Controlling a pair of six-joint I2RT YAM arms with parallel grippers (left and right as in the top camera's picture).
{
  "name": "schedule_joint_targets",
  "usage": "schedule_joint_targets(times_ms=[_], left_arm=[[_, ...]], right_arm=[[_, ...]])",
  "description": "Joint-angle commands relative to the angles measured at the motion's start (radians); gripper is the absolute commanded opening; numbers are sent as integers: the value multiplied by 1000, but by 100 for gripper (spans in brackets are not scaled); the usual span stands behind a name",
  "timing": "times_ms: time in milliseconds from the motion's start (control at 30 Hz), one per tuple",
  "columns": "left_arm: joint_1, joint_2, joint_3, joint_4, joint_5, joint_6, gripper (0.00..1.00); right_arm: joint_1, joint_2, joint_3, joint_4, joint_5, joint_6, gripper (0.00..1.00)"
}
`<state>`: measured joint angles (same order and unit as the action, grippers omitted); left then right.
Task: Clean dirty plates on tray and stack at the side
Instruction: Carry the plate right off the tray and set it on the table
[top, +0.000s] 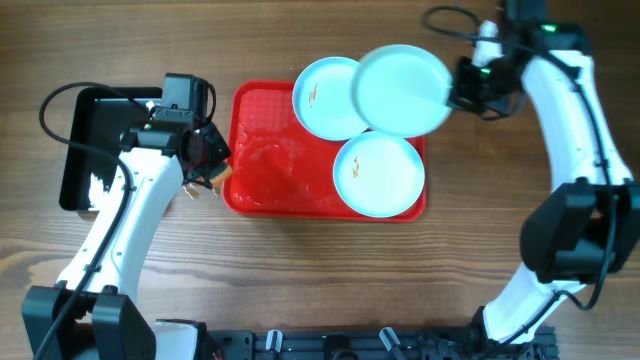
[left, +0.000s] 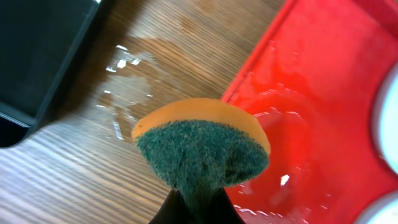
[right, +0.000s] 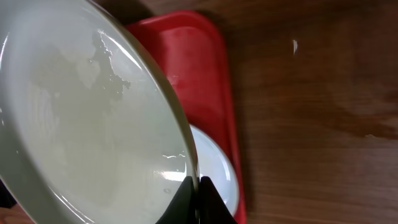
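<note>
The right gripper goes toward the right in the overhead view next, then down to release the plate beside the red tray, since that wood is bare.
The red tray lies mid-table, its floor wet. Two pale plates rest on it: one at the back with a brown smudge, one at the front right with small specks. A third plate is raised over the tray's back right corner, overlapping the back plate. My right gripper is shut on its right rim. In the right wrist view the fingers pinch the rim of this wet plate. My left gripper hangs over the tray's left edge, shut on an orange-and-green sponge.
A black tray sits at the far left, behind my left arm. Water is spilled on the wood between the black tray and the red tray. Bare wooden table lies to the right of the red tray.
</note>
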<state>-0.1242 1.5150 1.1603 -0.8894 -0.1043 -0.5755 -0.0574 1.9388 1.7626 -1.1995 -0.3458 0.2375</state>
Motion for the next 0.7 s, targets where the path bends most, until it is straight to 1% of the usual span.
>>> schedule_joint_targets(times_ms=[0,67,167,267,367,400,467,500,533,633,667], left_arm=[[-3,4,3,38,155,-9,4],[-21,4,3,52,180,-9,4],[-54,6,3,59,179,-9,4],[-84,6,3,69,178,-9,4],[-101,6,3,86,178,-9,4],[-101,6,3,89,178,-9,4],[-101,6,3,89,178,-9,4],[-101,6,3,89,178,-8,4],[-101,6,3,89,178,-8,4],[-101,6,3,89,167,-8,4],[-101,6,3,89,167,-8,4]], right_arm=[[-136,-3,-125,62,-153,-40,4],[-222,-3,-217,140,-152,47,4],[-311,-3,-333,240,-129,126,4],[-365,-3,-395,292,-61,219,4],[-377,-3,-401,321,-46,182,5],[-374,-3,-401,320,-29,181,13],[-368,-3,-401,317,17,181,48],[-366,-3,-401,312,39,182,68],[-367,-3,-401,303,46,181,75],[-366,-6,-397,263,41,173,77],[-365,-11,-387,249,14,145,78]])
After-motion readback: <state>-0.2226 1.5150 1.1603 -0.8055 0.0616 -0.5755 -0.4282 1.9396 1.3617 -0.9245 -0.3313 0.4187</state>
